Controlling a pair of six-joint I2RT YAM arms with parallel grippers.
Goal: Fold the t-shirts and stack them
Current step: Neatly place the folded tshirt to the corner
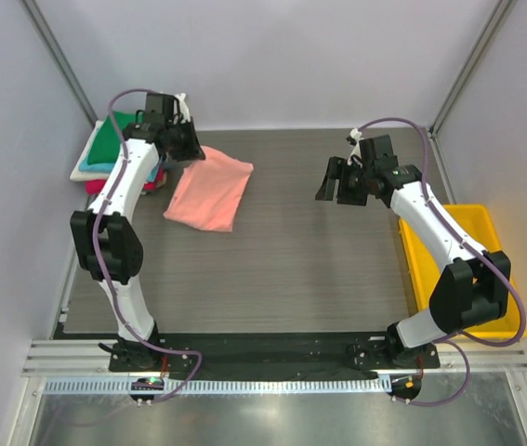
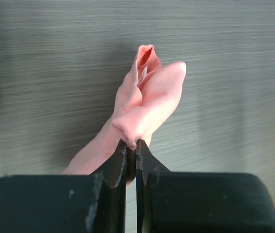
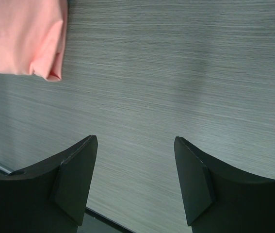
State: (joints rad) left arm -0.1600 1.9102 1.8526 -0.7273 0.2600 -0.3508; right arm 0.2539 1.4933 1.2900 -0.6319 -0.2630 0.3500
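My left gripper rises and swings outward, left in the top view, next, releasing over the green-topped stack, since the pink shirt is already folded.
A salmon-pink t-shirt, folded to a rectangle, hangs from my left gripper above the grey table at the back left. My left gripper is shut on its far left corner; in the left wrist view the pinched cloth bunches up above the closed gripper. A stack of folded t-shirts, green on top with teal, cream and red-pink under it, sits at the far left behind the left arm. My right gripper is open and empty above the table's back right; the pink shirt's corner shows at its upper left.
A yellow plastic bin stands at the right edge of the table beside the right arm. White walls and metal frame posts close in the back and sides.
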